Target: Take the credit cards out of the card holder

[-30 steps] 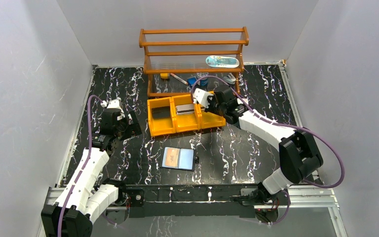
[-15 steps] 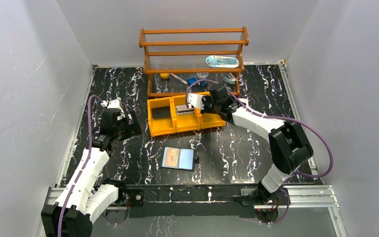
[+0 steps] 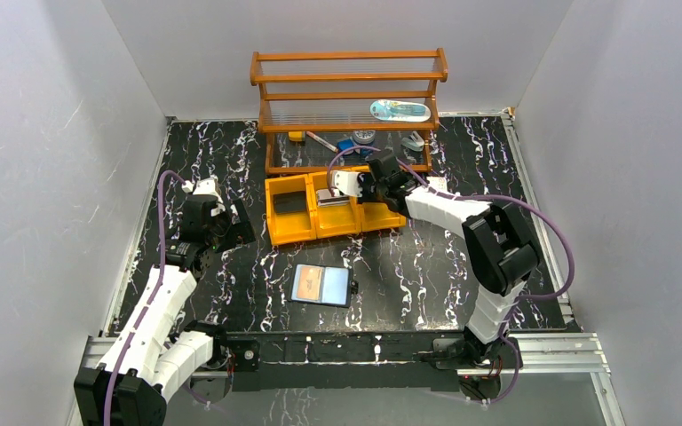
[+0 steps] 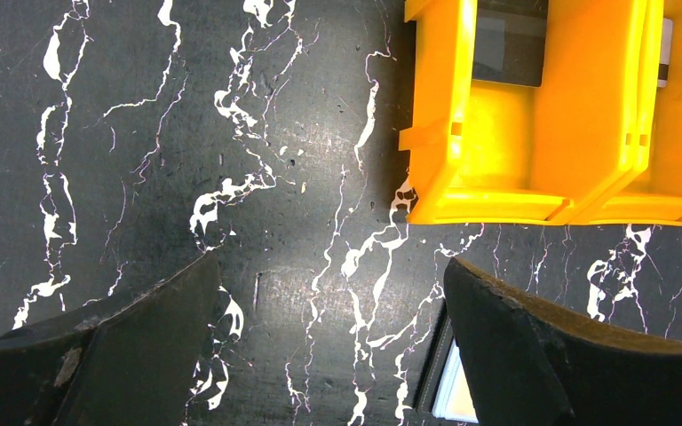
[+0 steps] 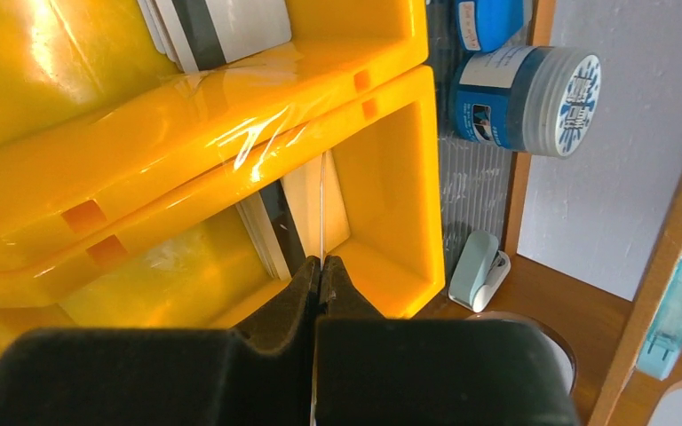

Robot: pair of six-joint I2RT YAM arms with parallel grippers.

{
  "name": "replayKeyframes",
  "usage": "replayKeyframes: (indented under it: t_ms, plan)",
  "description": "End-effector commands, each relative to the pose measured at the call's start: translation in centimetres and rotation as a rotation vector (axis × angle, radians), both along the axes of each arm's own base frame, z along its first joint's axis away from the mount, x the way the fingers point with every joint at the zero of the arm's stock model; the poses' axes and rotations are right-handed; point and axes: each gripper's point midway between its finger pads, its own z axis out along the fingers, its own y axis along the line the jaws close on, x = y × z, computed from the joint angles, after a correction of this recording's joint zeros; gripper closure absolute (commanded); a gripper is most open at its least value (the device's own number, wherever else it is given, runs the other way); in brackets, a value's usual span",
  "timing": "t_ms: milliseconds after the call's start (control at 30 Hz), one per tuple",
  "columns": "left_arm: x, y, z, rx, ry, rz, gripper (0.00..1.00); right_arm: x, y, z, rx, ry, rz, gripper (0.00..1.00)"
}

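Observation:
The edge-on credit card comes down slightly in my right gripper next. It is then released onto the stacked cards in the yellow bin tray's section (image 5: 337,209), since they lie below it.
The card holder (image 3: 321,285) lies open on the black marble table, near the front middle, with a tan-brown credit card (image 3: 312,282) showing on its left panel. My right gripper (image 3: 352,190) hangs over the yellow bin tray (image 3: 313,232), shut on a thin pale credit card (image 5: 321,200) seen edge-on above a compartment. More cards lie in the tray (image 5: 222,27), and a dark one (image 3: 290,201) is in its left compartment. My left gripper (image 3: 231,227) stands open and empty left of the tray. The holder's corner (image 4: 444,390) peeks out beside the right finger (image 4: 542,346).
A wooden shelf rack (image 3: 348,93) stands right behind the tray, with a blue-labelled jar (image 5: 524,89), a pale green clip (image 5: 479,266) and other small items on its lowest shelf. Grey walls close in the table on three sides.
My right arm has moved down over the tray, carrying the card toward the right compartment. The left arm and the card holder have not moved.

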Motion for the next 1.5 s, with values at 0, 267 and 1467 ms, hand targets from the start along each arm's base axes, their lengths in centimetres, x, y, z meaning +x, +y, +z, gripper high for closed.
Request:
replayKeyframes:
  t_ms: [0, 267, 1467]
  plan:
    - [0.0, 0.0, 0.6, 0.000, -0.029, -0.012, 0.01, 2.3, 0.6, 2.1, 0.013, -0.087, 0.010, 1.00]
    - [0.0, 0.0, 0.5, 0.002, -0.024, -0.013, 0.02, 3.8, 1.4, 1.1, 0.029, -0.117, 0.017, 1.00]
    - [0.0, 0.0, -0.1, 0.009, -0.004, -0.018, 0.02, 2.5, 0.4, 0.9, 0.093, -0.051, -0.026, 0.34]
